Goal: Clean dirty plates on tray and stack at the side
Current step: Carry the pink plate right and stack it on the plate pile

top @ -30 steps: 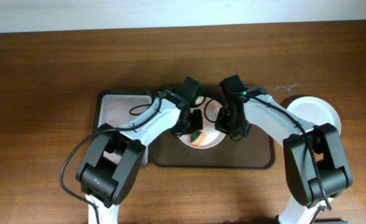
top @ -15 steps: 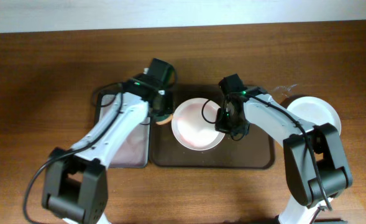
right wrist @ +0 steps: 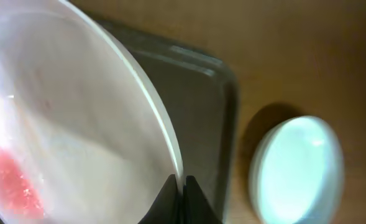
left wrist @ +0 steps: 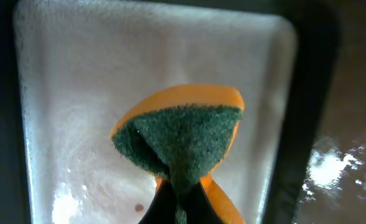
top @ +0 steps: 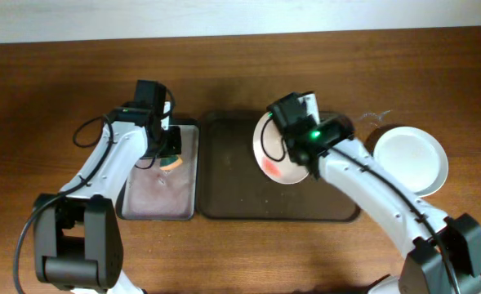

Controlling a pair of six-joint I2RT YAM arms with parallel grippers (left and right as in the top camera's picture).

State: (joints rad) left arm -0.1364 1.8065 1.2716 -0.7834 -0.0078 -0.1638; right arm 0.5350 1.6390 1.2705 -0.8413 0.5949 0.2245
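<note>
Next, my left gripper goes down onto the narrow tray's pale wet inside and releases the sponge (left wrist: 183, 134) there, since the sponge still hangs above it.
My right gripper (right wrist: 181, 186) is shut on the rim of a pinkish-white plate (top: 274, 155) with a red sauce smear (right wrist: 12, 180). It holds the plate tilted above the dark brown tray (top: 232, 175). A pale mint-green plate (top: 411, 159) lies on the table to the right of the tray; it also shows in the right wrist view (right wrist: 297, 165). My left gripper (left wrist: 178, 196) is shut on an orange and green sponge (left wrist: 183, 134). It holds the sponge over the small narrow tray (top: 154, 192). A third plate is not in view.
The narrow tray with its pale wet interior (left wrist: 77, 93) lies just left of the dark tray. The wooden table (top: 52, 98) runs to a pale wall at the back. Both arms' cables hang near the trays.
My left gripper carried the sponge left, off the plate and over the narrow tray. My right gripper lifted and tilted the pinkish-white plate off the tray; a red smear now shows.
</note>
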